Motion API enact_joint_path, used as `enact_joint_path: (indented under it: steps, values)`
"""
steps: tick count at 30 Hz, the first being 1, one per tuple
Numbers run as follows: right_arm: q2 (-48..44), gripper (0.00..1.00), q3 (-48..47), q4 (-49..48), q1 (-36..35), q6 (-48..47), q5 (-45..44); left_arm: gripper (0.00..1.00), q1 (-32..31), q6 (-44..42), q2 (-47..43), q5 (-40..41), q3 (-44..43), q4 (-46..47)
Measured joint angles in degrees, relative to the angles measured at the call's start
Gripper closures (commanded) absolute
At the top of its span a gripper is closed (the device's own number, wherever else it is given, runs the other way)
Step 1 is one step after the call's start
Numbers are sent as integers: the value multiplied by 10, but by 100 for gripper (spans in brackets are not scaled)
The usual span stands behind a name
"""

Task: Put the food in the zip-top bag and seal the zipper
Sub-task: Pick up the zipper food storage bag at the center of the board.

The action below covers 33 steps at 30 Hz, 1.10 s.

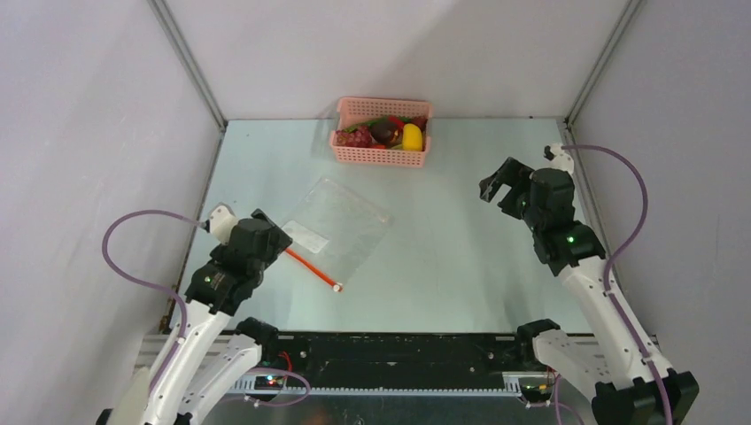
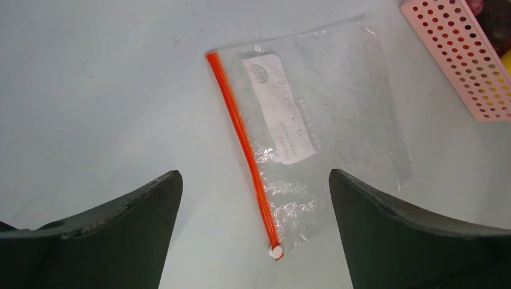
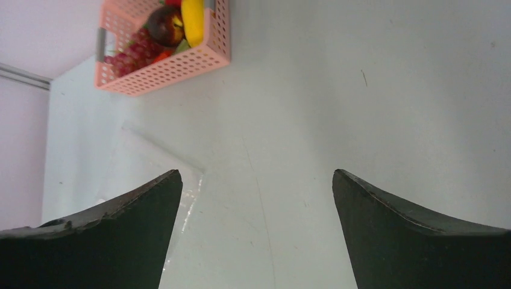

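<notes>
My left gripper will go down onto the middle part of the orange-red zipper [image 1: 312,266] [image 2: 249,155] and close on it, because the zipper still lies on the board, lower than the gripper's open fingers.
The clear zip-top bag [image 1: 341,226] lies flat on the table, also in the left wrist view [image 2: 337,120]. Its orange-red zipper [image 1: 312,266] runs along the near-left edge [image 2: 241,138], with a white tip [image 2: 275,252] at the near end. The food, a yellow fruit [image 1: 412,137], grapes [image 1: 354,137] and a dark round fruit [image 1: 383,131], sits in the pink basket [image 1: 381,158]. My left gripper [image 2: 256,180] is open above the zipper's near end. My right gripper [image 1: 496,188] is open and empty at the right, away from bag and basket.
The pink mesh basket stands at the back centre, near the rear wall; it shows at the top of the right wrist view [image 3: 175,63] and the left wrist view's corner [image 2: 464,60]. White enclosure walls surround the table.
</notes>
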<state>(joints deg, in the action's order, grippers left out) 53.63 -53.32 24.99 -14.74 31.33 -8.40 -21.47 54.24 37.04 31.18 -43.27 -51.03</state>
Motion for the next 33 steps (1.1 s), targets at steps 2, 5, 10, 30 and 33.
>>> enact_joint_path:
  steps: [2, 5, 10, 30, 33]
  values:
    - [-19, 1, 3, -6, 0, 3, 0, 2, 0, 2, -3, -2, 13, 13]
    - [-49, 1, 18, -30, 0, 7, 4, 2, 3, 9, -10, -18, 56, 49]
    - [-98, 1, 69, -61, 1, 13, 19, 2, 54, 29, -3, -103, 172, 153]
    - [-225, 1, 129, -46, 2, 39, 14, 26, 110, 75, 169, -187, 285, 483]
    - [-239, 0, 129, -34, 2, 47, 6, 41, 110, 79, 205, -187, 285, 523]
